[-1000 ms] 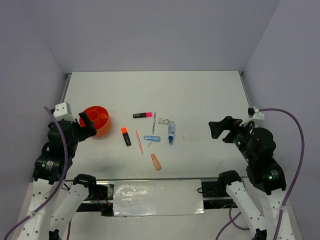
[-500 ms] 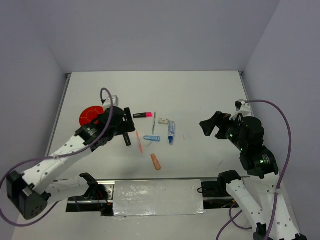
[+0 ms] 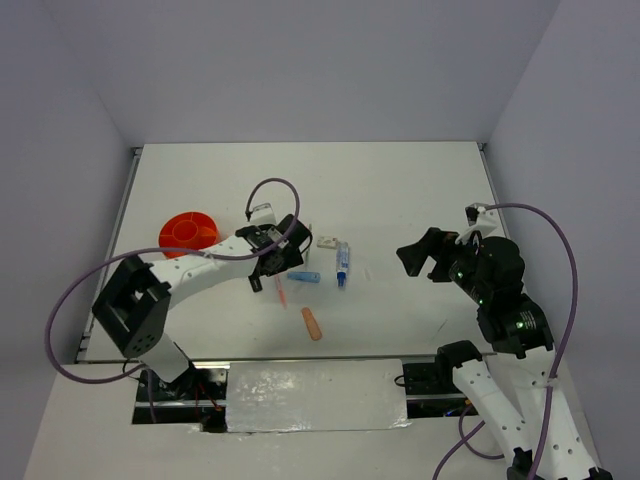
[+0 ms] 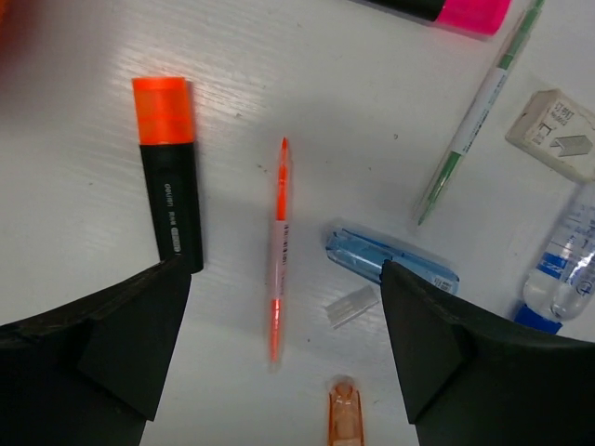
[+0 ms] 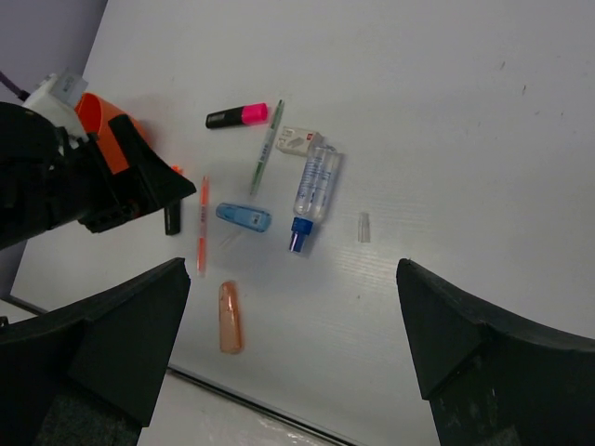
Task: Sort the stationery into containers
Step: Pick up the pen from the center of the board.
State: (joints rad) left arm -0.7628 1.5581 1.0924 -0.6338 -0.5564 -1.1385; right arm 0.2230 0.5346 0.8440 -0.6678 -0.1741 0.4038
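Observation:
The orange pen's pale label (image 3: 280,286) (image 4: 278,269) is below my left gripper, which comes down onto it next, since its open fingers already stand on either side of the pen's body.
The stationery lies loose mid-table: an orange-capped black highlighter (image 4: 169,177), a thin orange pen (image 4: 279,246), a pale blue marker (image 4: 390,265), a peach correction tape (image 4: 344,420), a grey-green pen (image 4: 479,107), a white block (image 4: 556,133), a pink-capped highlighter (image 5: 239,115) and a clear glue bottle with a blue cap (image 5: 314,190). My left gripper (image 4: 284,348) hangs open above the orange pen, holding nothing. The round orange tub (image 3: 186,232) stands to its left. My right gripper (image 5: 293,344) is open and empty in the air to the right of the items (image 3: 420,258).
A small clear cap (image 4: 351,305) lies beside the pale blue marker, and another clear cap (image 5: 363,227) lies right of the glue bottle. The left arm (image 3: 200,265) stretches across between tub and items. The table's near edge (image 5: 279,409) runs just below the correction tape.
My left arm swung from beside the orange tub out to the right and now hovers over the highlighters and orange pen. The right gripper shifted slightly left. No item moved.

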